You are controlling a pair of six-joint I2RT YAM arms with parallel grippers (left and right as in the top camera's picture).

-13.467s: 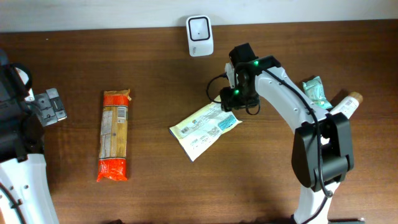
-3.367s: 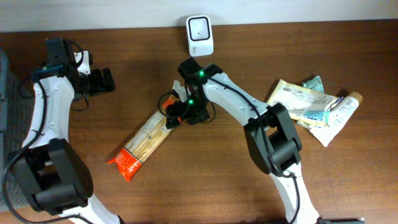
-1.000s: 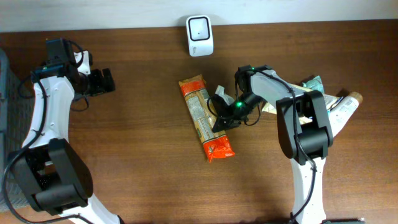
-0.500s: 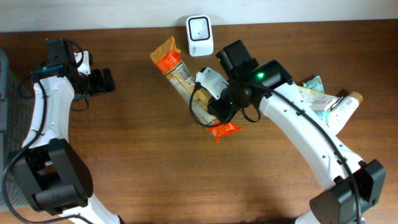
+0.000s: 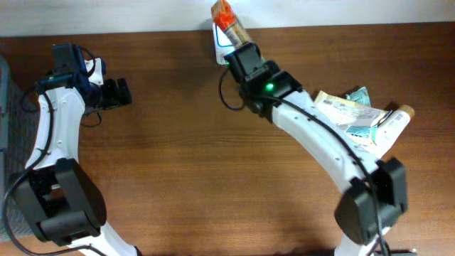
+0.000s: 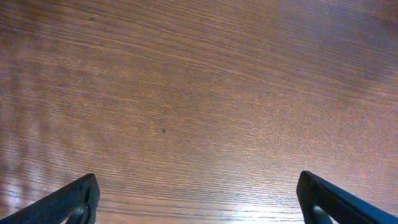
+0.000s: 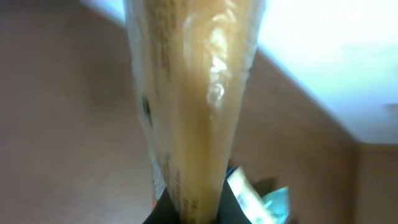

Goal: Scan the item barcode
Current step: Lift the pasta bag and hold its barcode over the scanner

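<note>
My right gripper turns the spaghetti beside the scanner [image 5: 220, 48] next. It then carries it to the right in the overhead view, to the packet pile below it, and releases it.
A long clear spaghetti packet with orange ends [image 5: 226, 20] is held up on end at the back of the table. My right gripper [image 5: 240, 51] is shut on its lower part. The packet and gripper cover most of the white barcode scanner [image 5: 220, 48] by the wall. In the right wrist view the packet [image 7: 186, 93] fills the middle, blurred, rising from between the dark fingers [image 7: 166, 213] of my right gripper [image 7: 198, 210]. My left gripper [image 5: 116, 93] stands open at the far left over bare wood, its fingertips [image 6: 73, 199] wide apart around nothing [image 6: 202, 202].
A pile of packets [image 5: 346, 114] and a small bottle [image 5: 398, 118] lie at the right edge of the brown table [image 5: 185, 178]. One teal-and-white packet [image 7: 258, 196] shows in the pile, to the right of the right gripper. A grey basket edge [image 5: 3, 107] sits at the far left.
The right arm has lifted the spaghetti packet off the left part of the table and carried it back and up in front of the scanner. The left arm has moved down.
</note>
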